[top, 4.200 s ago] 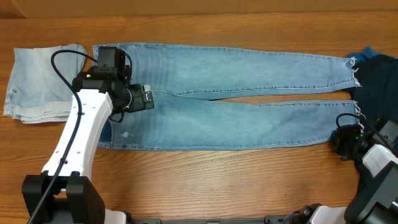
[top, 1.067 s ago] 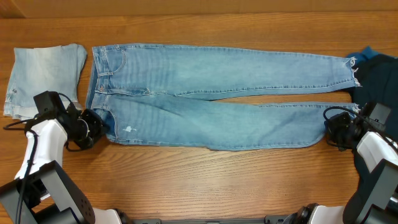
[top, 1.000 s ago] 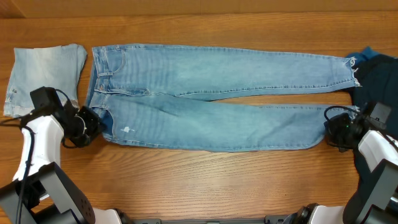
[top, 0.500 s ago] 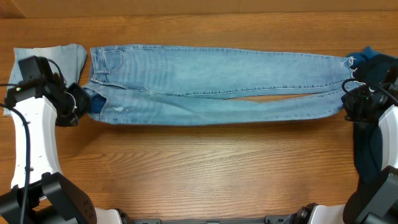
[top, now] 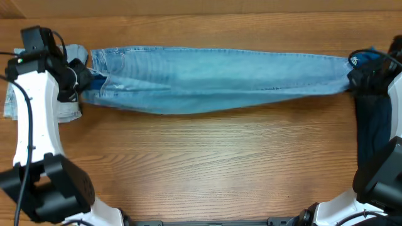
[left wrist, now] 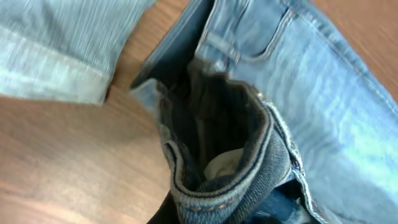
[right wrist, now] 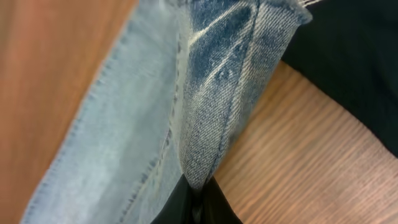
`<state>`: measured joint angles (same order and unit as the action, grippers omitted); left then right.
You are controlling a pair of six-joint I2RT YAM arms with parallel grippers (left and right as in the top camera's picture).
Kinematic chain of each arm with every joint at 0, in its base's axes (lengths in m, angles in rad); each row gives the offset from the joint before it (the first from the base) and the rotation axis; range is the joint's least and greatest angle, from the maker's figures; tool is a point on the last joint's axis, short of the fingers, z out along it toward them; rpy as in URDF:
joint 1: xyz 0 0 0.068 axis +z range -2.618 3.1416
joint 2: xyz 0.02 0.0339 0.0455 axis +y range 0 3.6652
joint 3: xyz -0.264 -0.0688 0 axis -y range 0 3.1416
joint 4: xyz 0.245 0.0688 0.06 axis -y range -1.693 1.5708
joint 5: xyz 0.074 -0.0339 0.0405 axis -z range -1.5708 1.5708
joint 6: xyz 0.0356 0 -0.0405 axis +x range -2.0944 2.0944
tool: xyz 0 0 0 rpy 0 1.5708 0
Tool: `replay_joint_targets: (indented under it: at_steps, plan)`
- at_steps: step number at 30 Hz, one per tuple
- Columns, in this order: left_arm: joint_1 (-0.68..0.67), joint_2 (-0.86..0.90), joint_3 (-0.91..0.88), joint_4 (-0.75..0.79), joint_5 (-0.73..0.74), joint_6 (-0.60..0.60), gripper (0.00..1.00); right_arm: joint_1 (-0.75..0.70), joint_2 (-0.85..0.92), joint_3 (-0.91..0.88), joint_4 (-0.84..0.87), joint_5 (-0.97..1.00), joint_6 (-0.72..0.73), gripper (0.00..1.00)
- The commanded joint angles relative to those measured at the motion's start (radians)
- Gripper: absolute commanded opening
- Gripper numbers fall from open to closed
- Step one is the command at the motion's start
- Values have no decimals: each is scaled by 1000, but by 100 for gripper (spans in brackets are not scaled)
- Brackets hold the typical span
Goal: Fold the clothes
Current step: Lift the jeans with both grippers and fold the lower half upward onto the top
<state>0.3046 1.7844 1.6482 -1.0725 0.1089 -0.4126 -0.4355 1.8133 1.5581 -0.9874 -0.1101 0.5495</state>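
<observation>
The right gripper carries the jeans' hem outward and down onto the jeans' far edge (top: 333, 58) (right wrist: 126, 56) next and releases it there, since the held layer still hangs short of that edge.
The light-blue jeans (top: 213, 78) lie lengthwise along the far side of the table, one leg folded over the other. My left gripper (top: 80, 85) is shut on the bunched waistband (left wrist: 249, 180) at the left end; its fingers are mostly hidden under the denim. At the right end my right gripper (top: 355, 76) is shut on the leg hem, which shows pinched between the black fingers (right wrist: 214, 205). A paler washed-denim piece (top: 70, 110) lies at the far left, partly covered by my left arm, and its hem (left wrist: 56, 56) is close to the waistband.
A dark navy garment (top: 375, 132) lies at the right edge under my right arm, and in the right wrist view the dark cloth (right wrist: 354, 56) is just beyond the hem. Bare wooden table (top: 207, 163) fills the near half.
Both grippers have moved toward the far side of the table, carrying the near leg over the far leg. The jeans now lie as one narrow strip.
</observation>
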Motion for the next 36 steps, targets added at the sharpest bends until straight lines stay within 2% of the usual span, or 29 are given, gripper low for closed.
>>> replay_joint_targets:
  at_steps: [1,9,17,22,34,36]
  plan:
    - [-3,85,115,8,-43,-15,4,-9,-7,47,20,92,3,4]
    - [-18,114,137,98,-117,-21,4,-9,71,47,27,95,27,4]
    - [-20,114,137,167,-122,-10,4,-8,208,103,51,94,49,4]
    - [-31,125,137,217,-172,28,4,10,225,106,119,95,49,4]
    - [-31,125,137,266,-173,29,4,57,317,106,349,136,56,4]
    - [-32,126,134,266,-209,32,4,57,321,106,389,135,56,4]
